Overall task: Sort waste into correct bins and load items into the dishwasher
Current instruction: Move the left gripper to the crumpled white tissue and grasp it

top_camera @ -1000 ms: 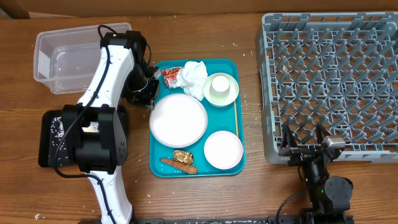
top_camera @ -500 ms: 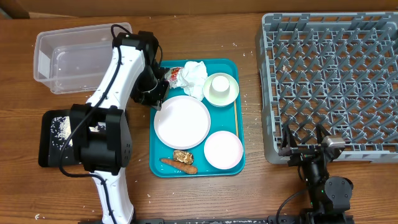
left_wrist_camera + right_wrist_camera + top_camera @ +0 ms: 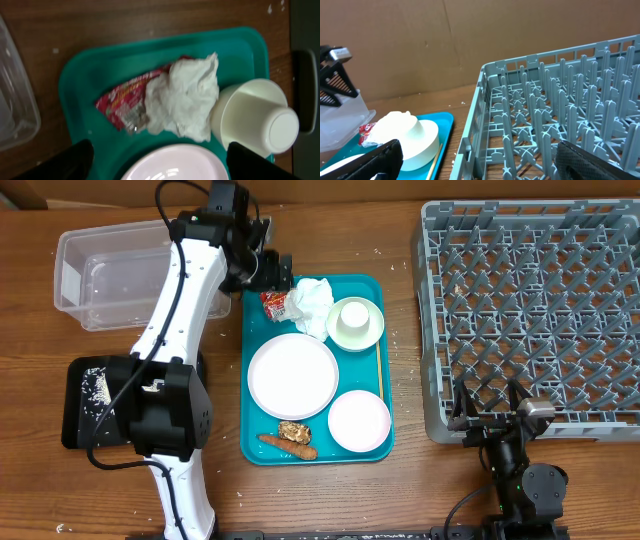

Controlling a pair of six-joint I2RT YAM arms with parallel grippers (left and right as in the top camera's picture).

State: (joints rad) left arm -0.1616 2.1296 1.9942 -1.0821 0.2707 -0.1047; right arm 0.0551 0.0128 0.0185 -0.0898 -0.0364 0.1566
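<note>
Next, my left gripper shifts toward the bowl and lowers to the crumpled napkin's side by the red wrapper (image 3: 125,97).
My left gripper (image 3: 277,272) hangs open over the far left corner of the teal tray (image 3: 375,448). In the left wrist view its dark fingers (image 3: 70,162) stand wide apart with nothing between them, above the red wrapper (image 3: 125,97) and the crumpled napkin (image 3: 186,97). A small cup (image 3: 353,315) sits upturned in the bowl (image 3: 372,335). The large plate (image 3: 292,375), the smaller plate (image 3: 359,420), a brown food lump (image 3: 293,430) and a carrot piece (image 3: 285,445) lie on the tray. My right gripper (image 3: 487,408) rests open at the near edge of the grey dish rack (image 3: 540,300).
A clear tub (image 3: 110,275) stands at the far left. A black tray (image 3: 80,420) with white rice grains (image 3: 95,385) lies nearer, partly under the left arm's middle. Crumbs dot the wooden table around the teal tray.
My left arm has swung from the large plate's left edge toward the far end of the tray, over the wrapper, and its jaws now stand wide. The right arm has not moved.
</note>
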